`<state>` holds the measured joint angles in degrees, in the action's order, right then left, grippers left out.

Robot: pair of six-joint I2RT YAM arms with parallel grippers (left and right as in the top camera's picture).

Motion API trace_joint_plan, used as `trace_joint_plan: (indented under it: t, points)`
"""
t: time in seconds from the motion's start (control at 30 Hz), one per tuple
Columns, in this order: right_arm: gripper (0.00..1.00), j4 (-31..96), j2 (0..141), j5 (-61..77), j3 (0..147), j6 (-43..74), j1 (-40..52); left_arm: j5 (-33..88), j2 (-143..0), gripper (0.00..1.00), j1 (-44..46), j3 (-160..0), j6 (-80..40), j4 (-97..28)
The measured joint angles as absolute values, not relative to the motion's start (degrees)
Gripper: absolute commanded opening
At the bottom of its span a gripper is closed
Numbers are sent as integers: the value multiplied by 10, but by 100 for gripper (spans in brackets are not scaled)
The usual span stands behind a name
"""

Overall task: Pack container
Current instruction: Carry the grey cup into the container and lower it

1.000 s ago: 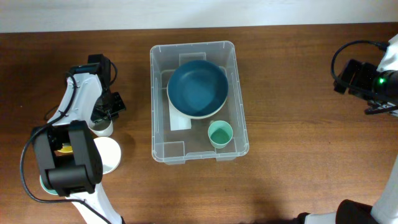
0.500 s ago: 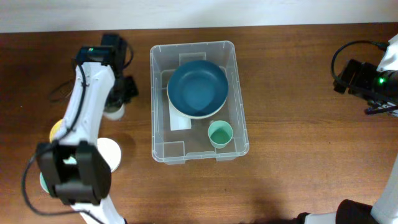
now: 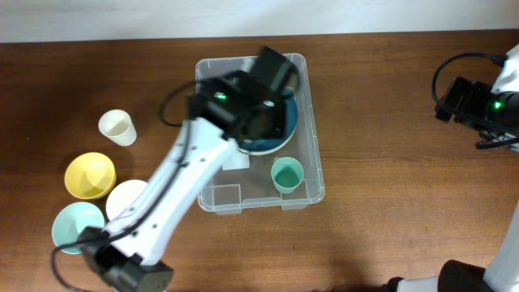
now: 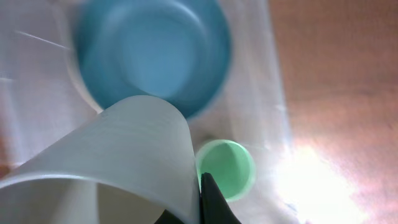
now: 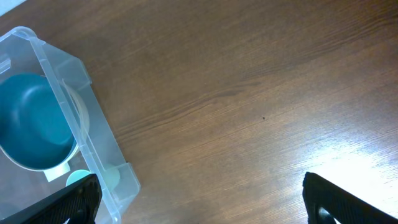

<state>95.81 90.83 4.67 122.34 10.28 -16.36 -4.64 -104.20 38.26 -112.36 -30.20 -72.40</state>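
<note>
I should move my left gripper back from the blue bowl and down over the green cup, since the green cup's empty opening (image 3: 287, 173) (image 4: 226, 169) has room for the grey cup.
The clear container (image 3: 315, 154) stands mid-table and holds a dark blue bowl (image 3: 280, 138) and a small green cup (image 3: 286, 174). My left arm reaches over it, and the left gripper (image 3: 261, 120) is above the blue bowl. In the left wrist view the left gripper (image 4: 196, 190) is shut on the wall of a grey cup (image 4: 118, 155), with one black fingertip (image 4: 210, 202) showing; the blue bowl (image 4: 155, 50) and green cup (image 4: 233, 165) lie below. My right gripper (image 5: 199, 205) is open and empty over bare wood, far to the right of the container (image 5: 68, 81).
On the table to the left are a cream cup (image 3: 116, 126), a yellow bowl (image 3: 89, 175), a white bowl (image 3: 126, 199) and a teal bowl (image 3: 75, 225). The right arm (image 3: 478, 105) stays at the right edge.
My left gripper lifted a grey cup from the left of the table and swung right, over the container. The right arm has not moved.
</note>
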Motion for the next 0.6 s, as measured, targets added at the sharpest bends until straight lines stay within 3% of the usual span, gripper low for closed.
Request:
trace_joint_plan:
  t: [0.27,0.6]
  points:
    - [99,958,908,47,1223,103,-164,-8,-1116,0,455,-1123,-331,-718]
    - [99,958,908,47,1223,103,-164,-1,-1135,1,475,-1123,-335,-738]
